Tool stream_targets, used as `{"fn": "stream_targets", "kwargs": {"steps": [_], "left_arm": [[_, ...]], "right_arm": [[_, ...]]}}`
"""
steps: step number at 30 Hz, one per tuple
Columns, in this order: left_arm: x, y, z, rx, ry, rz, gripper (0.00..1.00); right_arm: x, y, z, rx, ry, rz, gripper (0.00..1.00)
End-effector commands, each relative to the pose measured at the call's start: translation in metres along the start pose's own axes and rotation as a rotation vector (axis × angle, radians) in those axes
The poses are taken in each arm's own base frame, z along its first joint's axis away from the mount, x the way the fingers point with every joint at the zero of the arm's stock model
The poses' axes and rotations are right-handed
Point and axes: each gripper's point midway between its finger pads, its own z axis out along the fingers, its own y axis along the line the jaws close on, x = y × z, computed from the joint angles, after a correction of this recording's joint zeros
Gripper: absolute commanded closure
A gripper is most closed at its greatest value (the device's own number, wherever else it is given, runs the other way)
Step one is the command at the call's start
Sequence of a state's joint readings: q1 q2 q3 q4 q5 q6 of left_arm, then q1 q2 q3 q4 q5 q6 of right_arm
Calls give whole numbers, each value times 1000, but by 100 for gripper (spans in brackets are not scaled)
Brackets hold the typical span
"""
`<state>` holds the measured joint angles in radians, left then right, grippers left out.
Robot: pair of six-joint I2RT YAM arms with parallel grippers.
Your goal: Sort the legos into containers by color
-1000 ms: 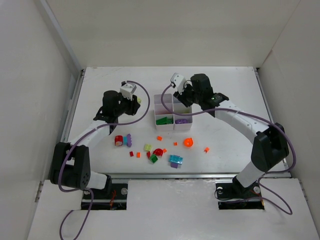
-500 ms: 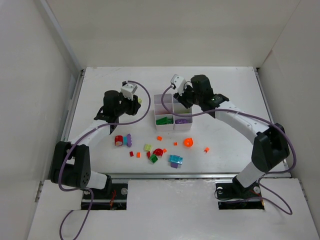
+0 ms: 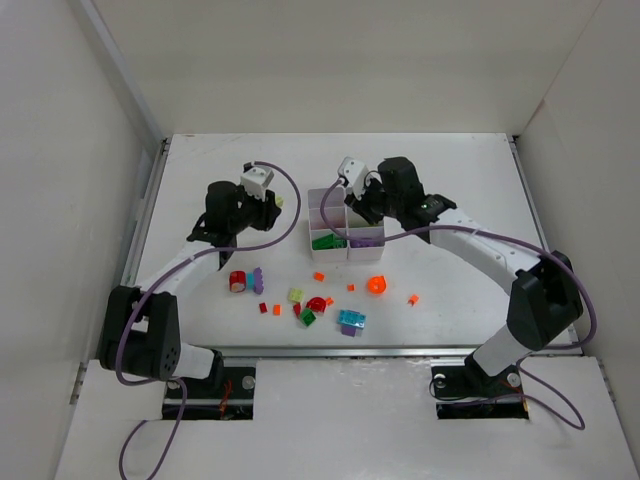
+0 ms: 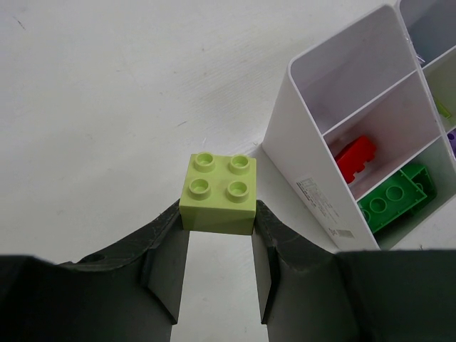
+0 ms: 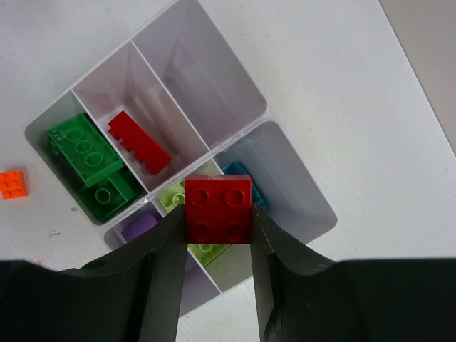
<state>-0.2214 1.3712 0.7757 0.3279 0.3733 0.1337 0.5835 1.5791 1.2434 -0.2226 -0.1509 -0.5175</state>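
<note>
I will next move my left gripper to the right in the top view, over the tray section with the yellow-green brick. I will let go of my left gripper's brick there because the colors match.
The white six-compartment tray (image 3: 309, 222) stands mid-table. It holds green bricks (image 5: 85, 160), a red brick (image 5: 139, 142), a yellow-green brick (image 5: 171, 196), a cyan bit (image 5: 239, 171) and a purple bit (image 5: 139, 228). My right gripper (image 3: 360, 207) hovers over the tray (image 5: 192, 64), shut on a red 2x2 brick (image 5: 218, 210). My left gripper (image 3: 270, 206) is just left of the tray (image 4: 313, 164), shut on a yellow-green 2x2 brick (image 4: 217, 192) above the table. Loose legos lie in front of the tray.
Loose pieces: a red, cyan and purple cluster (image 3: 245, 280), an orange round piece (image 3: 377, 285), a cyan brick (image 3: 351, 319), small orange bits (image 3: 413, 299), and yellow-green (image 3: 295, 295), red (image 3: 317, 303) and green (image 3: 308, 318) pieces. White walls enclose the table.
My right gripper has shifted a little left and nearer over the tray with the red brick. The left arm has not moved.
</note>
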Motion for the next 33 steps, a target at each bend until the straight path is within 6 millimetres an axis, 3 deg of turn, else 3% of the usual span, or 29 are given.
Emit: {"fn": "stream_targets", "kwargs": {"steps": [1, 20, 25, 28, 33], "left_arm": [[-14, -5, -8, 9, -49, 27, 100], [-14, -12, -6, 26, -48, 34, 100], [-14, -12, -6, 26, -48, 34, 100], [-14, -12, -6, 26, -48, 34, 100], [-12, -9, -11, -2, -49, 34, 100]], "right_arm": [[-22, -4, -10, 31, -70, -1, 100], [-21, -5, -10, 39, -66, 9, 100], [-27, 11, 3, -32, -81, -17, 100], [-29, 31, 15, -94, -84, -87, 100], [-34, 41, 34, -153, -100, -161, 100]]}}
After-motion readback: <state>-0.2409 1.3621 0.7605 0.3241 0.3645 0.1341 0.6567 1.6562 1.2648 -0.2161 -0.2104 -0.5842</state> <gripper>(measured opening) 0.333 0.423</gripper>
